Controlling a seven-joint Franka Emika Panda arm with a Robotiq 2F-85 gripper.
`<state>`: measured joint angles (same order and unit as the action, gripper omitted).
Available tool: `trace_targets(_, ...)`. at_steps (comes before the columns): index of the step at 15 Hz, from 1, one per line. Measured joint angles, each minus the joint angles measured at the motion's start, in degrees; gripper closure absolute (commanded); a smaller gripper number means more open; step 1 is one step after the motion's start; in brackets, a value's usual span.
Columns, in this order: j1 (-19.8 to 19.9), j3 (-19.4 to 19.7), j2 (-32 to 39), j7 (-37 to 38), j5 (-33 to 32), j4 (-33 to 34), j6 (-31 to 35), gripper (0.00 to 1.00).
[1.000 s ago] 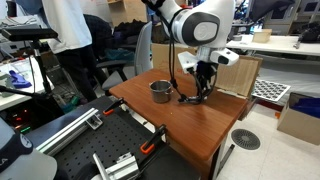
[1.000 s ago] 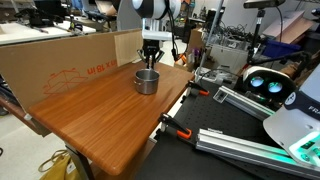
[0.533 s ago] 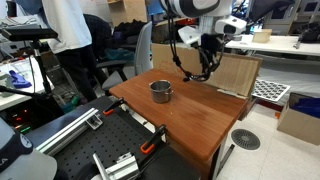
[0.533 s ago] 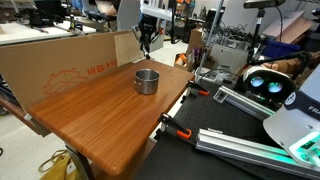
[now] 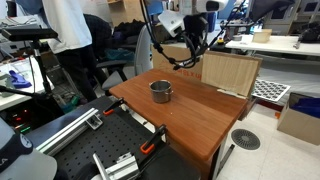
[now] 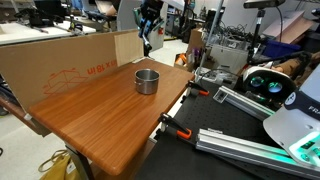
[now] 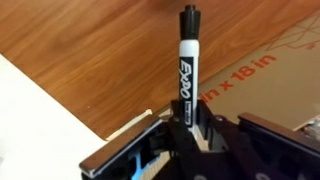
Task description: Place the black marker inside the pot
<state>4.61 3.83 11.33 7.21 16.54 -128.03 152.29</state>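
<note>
I need to move my gripper down and back over the pot's opening (image 5: 160, 86) next, so that the black marker's cap end dips inside.
The pot (image 5: 160, 91) is a small silvery metal pot standing upright on the wooden table; it also shows in an exterior view (image 6: 147, 80). In the wrist view my gripper (image 7: 186, 128) is shut on the black marker (image 7: 187, 60), a white-bodied pen with a black cap that sticks out from between the fingers. In both exterior views the gripper (image 5: 193, 47) (image 6: 148, 27) hangs high above the table's back edge, beyond the pot. The marker is too small to make out there.
The wooden table (image 5: 205, 118) (image 6: 95, 115) carries only the pot. A cardboard box (image 5: 229, 72) (image 6: 60, 58) stands along its far edge. A person (image 5: 70, 30) stands by a chair behind. Metal rails with clamps (image 5: 110, 150) lie beside the table.
The gripper has risen from table level beside the pot to high above the table's back edge, carrying the marker with it. The pot has not moved.
</note>
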Motion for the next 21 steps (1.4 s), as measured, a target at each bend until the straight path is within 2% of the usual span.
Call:
trace_targets(7,-3.1,-3.1,0.1,-0.4,-1.1,-10.2,15.2,0.95)
trace_targets(14,-5.6,-3.1,0.6,0.1,-5.9,-15.7,21.0,0.95)
trace_targets(17,-7.0,-1.4,2.0,1.5,-9.5,-16.5,21.9,0.95)
trace_targets(18,-7.8,-0.7,2.6,2.3,-10.6,-16.5,22.5,0.55)
trace_targets(19,-8.6,0.0,3.0,2.8,-11.3,-16.5,23.1,0.54)
trace_targets(21,-10.9,2.3,3.7,4.4,-13.0,-16.3,23.1,0.41)
